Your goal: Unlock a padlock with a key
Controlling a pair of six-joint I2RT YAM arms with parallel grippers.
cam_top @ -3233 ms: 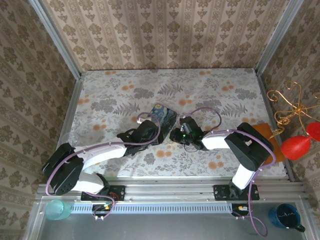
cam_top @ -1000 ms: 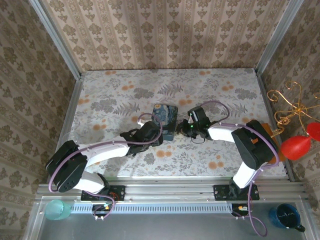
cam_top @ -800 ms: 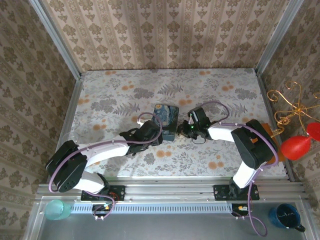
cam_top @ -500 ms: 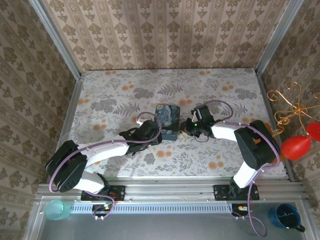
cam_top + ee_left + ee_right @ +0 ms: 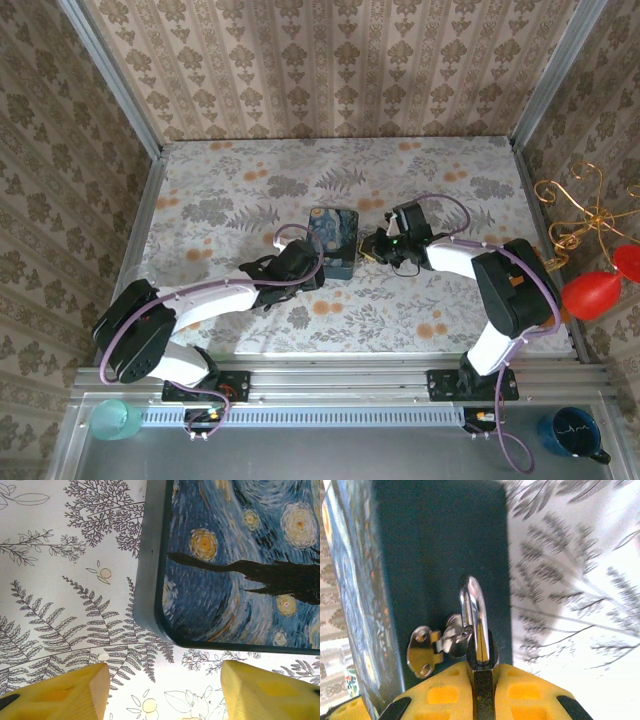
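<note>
The tablecloth is bare back and below, so my right gripper next needs to pull the padlock (image 5: 476, 614) clear of the hasp, lower it there and let it go.
The padlock (image 5: 476, 614) is a tiny dark body with a silvery shackle. It is free of the metal hasp (image 5: 423, 653) on the dark side wall of the blue swirl-painted tin (image 5: 333, 240). My right gripper (image 5: 482, 669) is shut on the padlock's body, right of the tin (image 5: 445, 545) and level with it; from above the right gripper (image 5: 378, 246) touches the tin's right side. My left gripper (image 5: 165, 682) stands open just short of the tin's near corner (image 5: 150, 615), with bare tablecloth between its yellow fingers (image 5: 65, 695). The key is out of view.
The floral tablecloth (image 5: 230, 190) stretches around the tin. A brown board (image 5: 530, 265) lies at the right edge, beside a red object (image 5: 592, 293) and a gold wire stand (image 5: 585, 215). A teal cup (image 5: 117, 418) and a dark mug (image 5: 572, 432) sit below the rail.
My right gripper has drawn back to the right and away from me with the padlock, and the tin has turned squarer with it. The left arm has barely moved.
</note>
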